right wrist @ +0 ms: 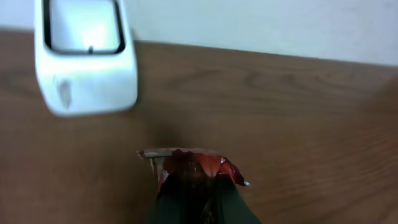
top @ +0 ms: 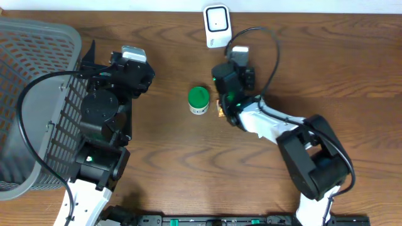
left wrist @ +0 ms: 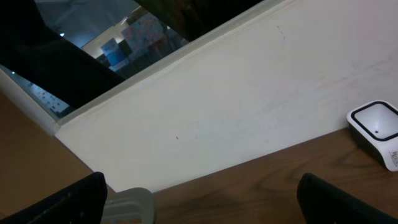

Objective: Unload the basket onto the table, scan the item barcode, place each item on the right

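The robot's right gripper will turn and pull the red foil packet back from near the scanner to the table (top: 217, 122) beside the green-lidded jar.
In the right wrist view my right gripper (right wrist: 199, 202) is shut on a red foil packet (right wrist: 186, 163), whose crimped top edge sticks out past the fingers. The white barcode scanner (right wrist: 84, 56) stands on the table ahead and to the left of the packet, a short way off. From overhead the scanner (top: 216, 25) sits at the table's back edge, just beyond the right arm's wrist (top: 235, 75), which hides the packet. My left gripper (left wrist: 202, 202) is open with nothing between its fingers, and it faces the back wall with the scanner (left wrist: 376, 130) far to its right.
A grey mesh basket (top: 31, 94) fills the left side of the table, and its rim (left wrist: 127, 202) shows by the left gripper's finger. A small green-lidded jar (top: 199, 99) stands mid-table between the arms. A small orange scrap (top: 220, 112) shows beside the right arm.
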Robot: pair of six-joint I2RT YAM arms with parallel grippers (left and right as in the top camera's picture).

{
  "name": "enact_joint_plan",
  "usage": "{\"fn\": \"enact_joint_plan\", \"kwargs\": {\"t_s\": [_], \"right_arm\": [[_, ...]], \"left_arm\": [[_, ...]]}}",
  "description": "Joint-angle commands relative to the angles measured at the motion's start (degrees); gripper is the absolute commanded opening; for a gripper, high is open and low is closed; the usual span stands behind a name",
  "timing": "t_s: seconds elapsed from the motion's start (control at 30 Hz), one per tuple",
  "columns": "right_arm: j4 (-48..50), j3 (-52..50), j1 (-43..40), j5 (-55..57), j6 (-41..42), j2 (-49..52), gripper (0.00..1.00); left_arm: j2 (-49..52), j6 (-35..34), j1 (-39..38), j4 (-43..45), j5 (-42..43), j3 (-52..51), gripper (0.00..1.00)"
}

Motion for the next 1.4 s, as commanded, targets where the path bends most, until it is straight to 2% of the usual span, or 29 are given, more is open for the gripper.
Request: {"fn": "enact_joint_plan", "kwargs": {"t_s": [0.0,0.17,0.3,0.5,0.73,1.07,1.27,1.37], "right_arm": [[-0.13,0.48,4.22,9.66,-5.31,-0.55,0.01],[-0.96,0.48,10.05,13.55,-11.23,-0.66,0.01],[-5.55,0.48,14.69,14.38,-11.32,-0.66,0.02],[-6.36,0.48,17.75,23.26,-5.2,-0.66,0.02],[-6.36,0.48,21.03,29.75,-4.33,-0.66,0.01],[-10.27,0.39,26.56,27.91,-3.17,-0.63,0.02],[-14.97,0.26,29.09,27.54,4.17,-0.63,0.18],[-15.15,0.26,30.8,27.61,4.04,-0.63,0.44]], "left_arm": [[0.04,-1.01,0.28,0.09,0.85,0.52,0.98],[0.04,-1.01,0.28,0.13,0.87,0.52,0.98],[0.04,-1.01,0.28,0.13,0.87,0.52,0.98],[0.04,-1.01,0.28,0.13,0.9,0.52,0.98],[0.04,-1.01,0.28,0.13,0.9,0.52,0.98],[0.04,-1.05,0.28,0.13,3.72,0.52,0.98],[0.04,-1.18,0.28,0.37,3.91,0.52,0.98],[0.02,-1.18,0.28,0.55,3.91,0.52,0.98]]}}
